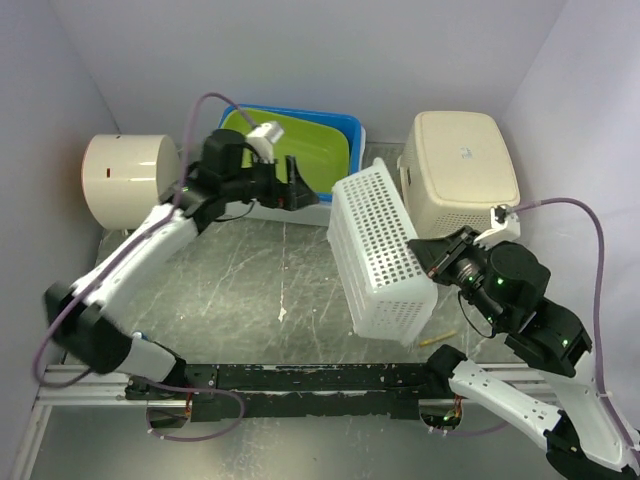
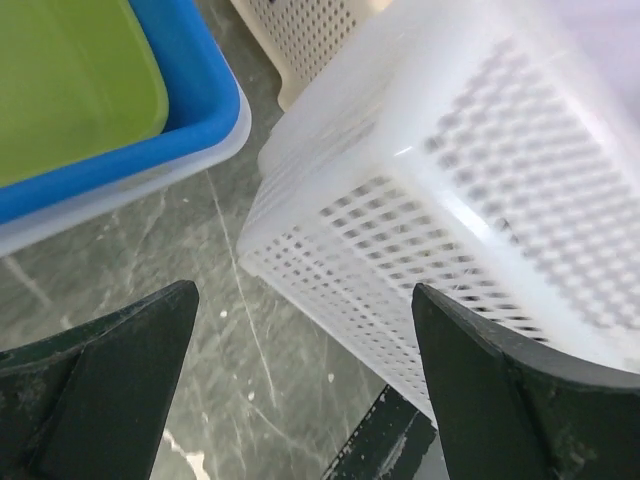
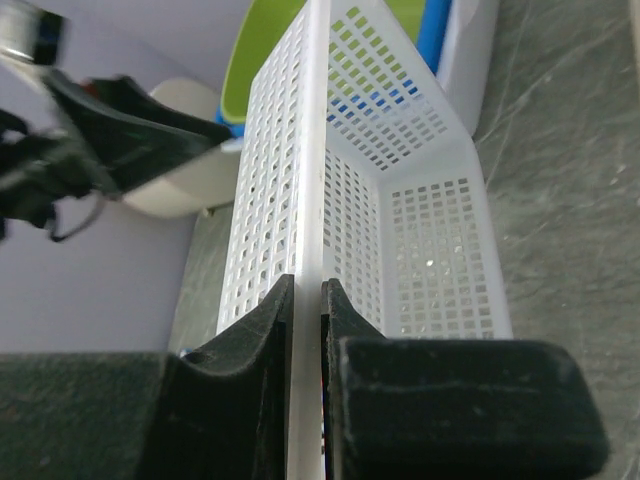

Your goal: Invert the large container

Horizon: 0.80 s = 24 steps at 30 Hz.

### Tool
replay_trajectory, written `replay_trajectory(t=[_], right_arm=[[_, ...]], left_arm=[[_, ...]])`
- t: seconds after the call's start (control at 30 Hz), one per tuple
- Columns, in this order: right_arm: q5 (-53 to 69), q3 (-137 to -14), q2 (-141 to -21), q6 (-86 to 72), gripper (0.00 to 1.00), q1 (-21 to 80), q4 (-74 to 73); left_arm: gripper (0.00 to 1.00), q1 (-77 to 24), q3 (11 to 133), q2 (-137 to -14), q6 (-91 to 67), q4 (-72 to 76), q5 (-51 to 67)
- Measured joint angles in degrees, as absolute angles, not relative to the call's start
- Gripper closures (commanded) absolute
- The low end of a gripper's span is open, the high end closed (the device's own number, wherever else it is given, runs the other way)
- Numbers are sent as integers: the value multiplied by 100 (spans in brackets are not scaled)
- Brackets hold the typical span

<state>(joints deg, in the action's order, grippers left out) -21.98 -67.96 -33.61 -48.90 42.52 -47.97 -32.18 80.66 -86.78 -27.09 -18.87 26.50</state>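
Next, my right gripper should tip the basket's rim down toward the table, to the left in the top view, since the basket's opening still faces sideways.
The large white perforated basket (image 1: 380, 250) stands tilted on its side in the middle of the table, its opening facing right. My right gripper (image 1: 428, 252) is shut on the basket's rim, which runs between the fingers in the right wrist view (image 3: 306, 285); the basket's inside (image 3: 420, 200) shows beyond them. My left gripper (image 1: 305, 192) is open and empty, hovering just left of the basket's upper end. In the left wrist view the left gripper (image 2: 303, 296) is spread wide, with the basket's outer wall (image 2: 480, 180) close on the right.
A blue bin (image 1: 348, 128) holding a green tub (image 1: 290, 145) stands at the back. A beige basket (image 1: 460, 160) sits upside down at the back right. A cream cylinder (image 1: 125, 180) lies at the left. A small yellow piece (image 1: 437, 338) lies near the black front rail (image 1: 320, 378).
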Motion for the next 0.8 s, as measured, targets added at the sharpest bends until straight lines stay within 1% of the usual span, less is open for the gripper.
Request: replay_trajectory(t=[0.1,0.27,0.47,0.63,0.77,0.8], right_arm=[[-1632,-6755,-3385,-4788,100,4252,-4788],[-537,-6825,-3573,-4541,100,4252,-4689],[1358,-6584,-4351,-4582,100,4252,-4040],[2512,-6226,-5190,-4825,100,4222,-3474],[3583,-6040,-5977,-4897,100,3800,-2982],[3739,-5942,-6066,-4882,100,3507,-2915]], left_arm=[[0,-3179,8248,-7699,-2633,-2687,2178],[0,-3146,8646,-6932,-2598,-3660,1389],[1,-3120,8899,-6707,-2596,-4377,576],[0,-3120,8943,-6635,-2600,-4591,311],[0,-3120,8941,-6643,-2600,-4661,274],[0,-3120,8943,-6654,-2600,-4681,276]])
